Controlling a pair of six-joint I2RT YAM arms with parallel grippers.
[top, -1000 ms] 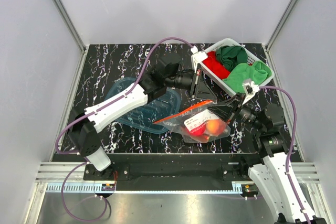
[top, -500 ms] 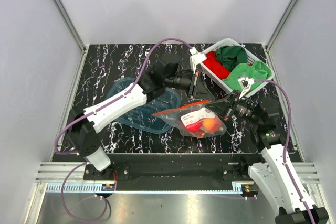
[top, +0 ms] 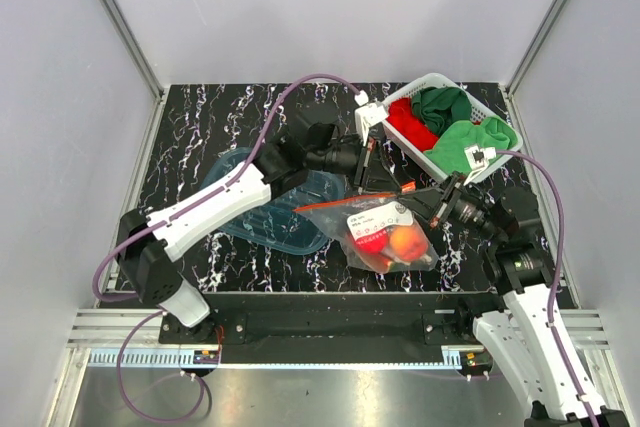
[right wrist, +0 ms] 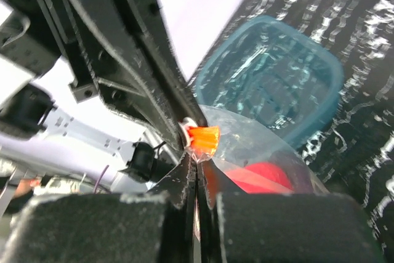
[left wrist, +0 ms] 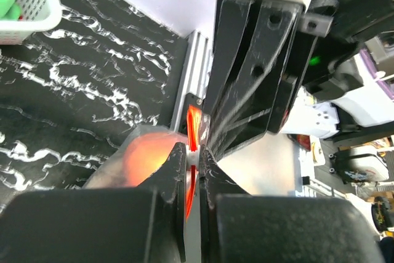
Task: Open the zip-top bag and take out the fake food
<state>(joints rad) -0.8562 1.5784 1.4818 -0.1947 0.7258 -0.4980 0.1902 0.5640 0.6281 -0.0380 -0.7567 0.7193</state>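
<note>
My left gripper draws back along the bag's strip to its end by the blue tub next, since my right gripper holds the strip beside the white slider.
The zip-top bag is held just above the table at front centre. Its orange-red zip strip runs along the top edge. Inside are a red fruit and an orange fruit. My left gripper is shut on the strip from behind; in the left wrist view its jaws pinch the strip, with the orange fruit behind. My right gripper is shut on the strip's right end, jaws closed, with the red fruit below.
A translucent blue tub lies left of the bag and also shows in the right wrist view. A white basket with red and green cloths stands at the back right. The two grippers are almost touching.
My left gripper has come down and forward onto the zip strip beside the right gripper. The bag has shifted a little and its strip is now pulled level.
</note>
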